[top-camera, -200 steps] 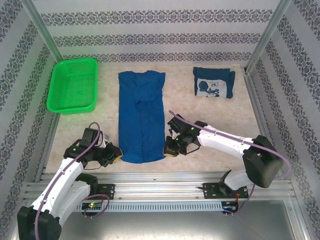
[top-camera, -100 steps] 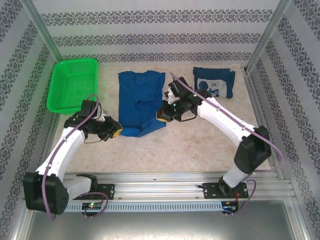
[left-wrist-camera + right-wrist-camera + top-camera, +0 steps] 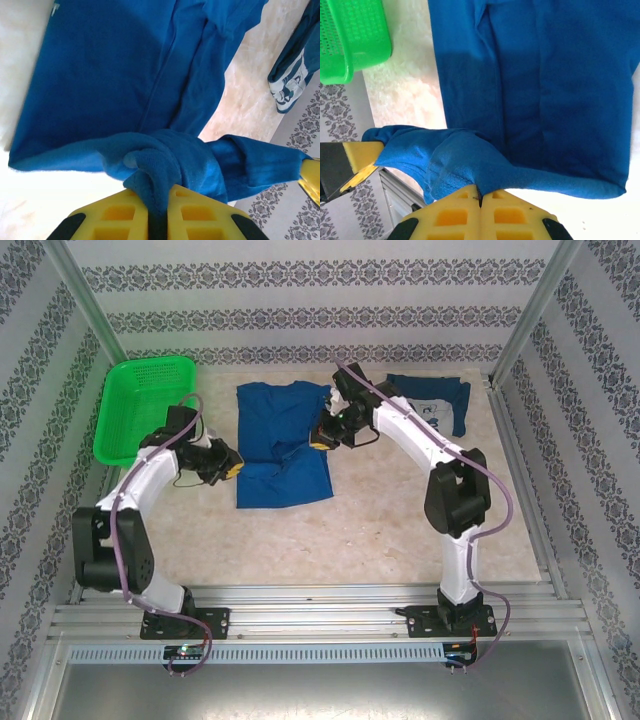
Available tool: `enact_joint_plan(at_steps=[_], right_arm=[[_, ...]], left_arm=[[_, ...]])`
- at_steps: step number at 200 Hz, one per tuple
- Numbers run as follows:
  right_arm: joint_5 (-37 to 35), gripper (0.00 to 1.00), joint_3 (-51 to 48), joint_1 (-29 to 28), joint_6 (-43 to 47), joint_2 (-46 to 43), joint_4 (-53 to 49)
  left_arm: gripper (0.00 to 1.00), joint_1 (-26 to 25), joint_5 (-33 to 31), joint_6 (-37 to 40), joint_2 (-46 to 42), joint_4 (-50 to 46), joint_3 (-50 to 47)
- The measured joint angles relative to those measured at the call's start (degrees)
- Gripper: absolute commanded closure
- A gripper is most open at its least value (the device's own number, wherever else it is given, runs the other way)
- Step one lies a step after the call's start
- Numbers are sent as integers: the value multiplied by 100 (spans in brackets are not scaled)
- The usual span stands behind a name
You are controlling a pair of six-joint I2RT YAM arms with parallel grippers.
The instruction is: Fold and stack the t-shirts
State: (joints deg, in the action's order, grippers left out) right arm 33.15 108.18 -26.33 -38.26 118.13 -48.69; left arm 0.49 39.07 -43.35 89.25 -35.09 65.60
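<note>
My right gripper holds the hem corner, which still hangs stretched above the shirt. I need to bring my right gripper outward and down onto the shirt's collar-end half (image 3: 311,422) and release the corner.
A royal-blue t-shirt (image 3: 280,420) lies lengthwise mid-table, collar toward the back. Its lower half is doubled back over the rest, with the fold line toward me. My left gripper (image 3: 228,468) is shut on the hem's left corner, and bunched blue cloth is pinched between its yellow fingers (image 3: 120,212). My right gripper (image 3: 322,437) is shut on the hem's right corner, and cloth comes out from between its fingers (image 3: 515,210). The hem hangs stretched between the two grippers above the shirt (image 3: 545,75). A second t-shirt (image 3: 440,410), folded with its print up, lies at the back right, partly behind my right arm.
A green mesh basket (image 3: 145,405) stands at the back left, close to my left arm. Patterned walls and metal posts ring the table. The near half of the beige tabletop (image 3: 330,550) is bare. The basket (image 3: 355,35) also sits at the upper left of the right wrist view.
Both grippers have carried the shirt's hem from the near edge toward the back. The lower half now lies folded over, and the shirt looks about half as long.
</note>
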Motion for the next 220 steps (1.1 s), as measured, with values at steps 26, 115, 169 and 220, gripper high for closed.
enact_joint_plan(at_steps=[26,115,169,220], right_arm=[[66,100,380,131,118,437,-160],[131,100,2057,522,269,1759,-564],[236,100,2771,664,269,2406,-713],[328,100,2914,713,232,2739,-688]], left_arm=[[87,44,-7,164,487,42,339],[87,114,-7,535,1794,39,1497],[87,114,-28,739,2549,-50,2162],[83,114,-31,855,2887,-109,2632]])
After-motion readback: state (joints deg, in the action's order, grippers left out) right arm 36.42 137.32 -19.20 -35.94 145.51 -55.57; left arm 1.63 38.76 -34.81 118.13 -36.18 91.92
